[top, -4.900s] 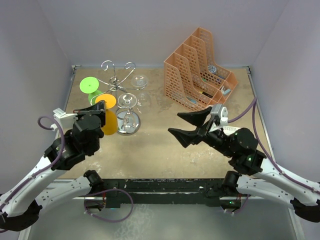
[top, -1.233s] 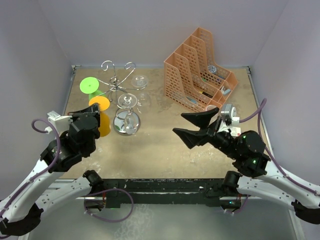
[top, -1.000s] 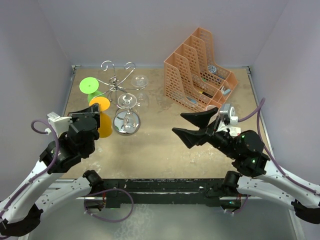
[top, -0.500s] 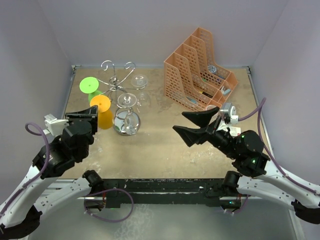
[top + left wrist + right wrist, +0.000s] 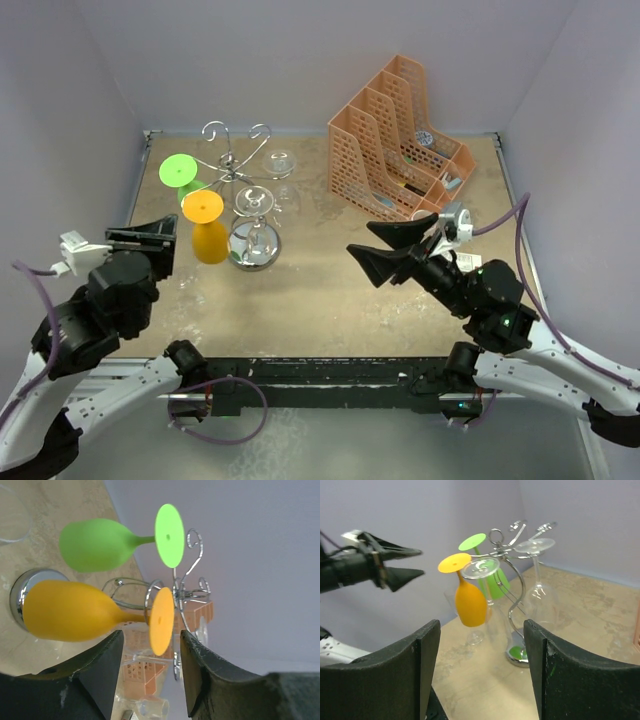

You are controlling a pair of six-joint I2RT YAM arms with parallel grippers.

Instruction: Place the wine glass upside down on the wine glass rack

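Note:
The right gripper turns its fingers downward and lowers onto the rim of the clear glass next, since the glass beside the organiser still stands off the rack (image 5: 238, 165).
The orange wine glass (image 5: 209, 238) hangs upside down, foot up, from a curled arm of the silver wine glass rack (image 5: 238, 165). In the left wrist view the orange glass (image 5: 65, 611) has its stem in a wire hook of the rack (image 5: 181, 587). My left gripper (image 5: 163, 243) is open, a little to the near left of the glass, touching nothing. Nothing lies between the left gripper's (image 5: 150, 680) jaws. My right gripper (image 5: 360, 238) stands open and empty to the right of the rack. From the right wrist the orange glass (image 5: 469, 604) shows on the rack (image 5: 512, 605).
A green glass (image 5: 181, 172) and clear glasses (image 5: 254, 200) also hang upside down on the rack. The rack's shiny round base (image 5: 254, 247) sits below them. An orange mesh file organiser (image 5: 400, 140) stands at the back right. Walls close in on the left, back and right.
My left gripper has opened, let go of the orange glass and drawn back toward the near left. The glass stays hanging on the rack. My right arm has barely moved.

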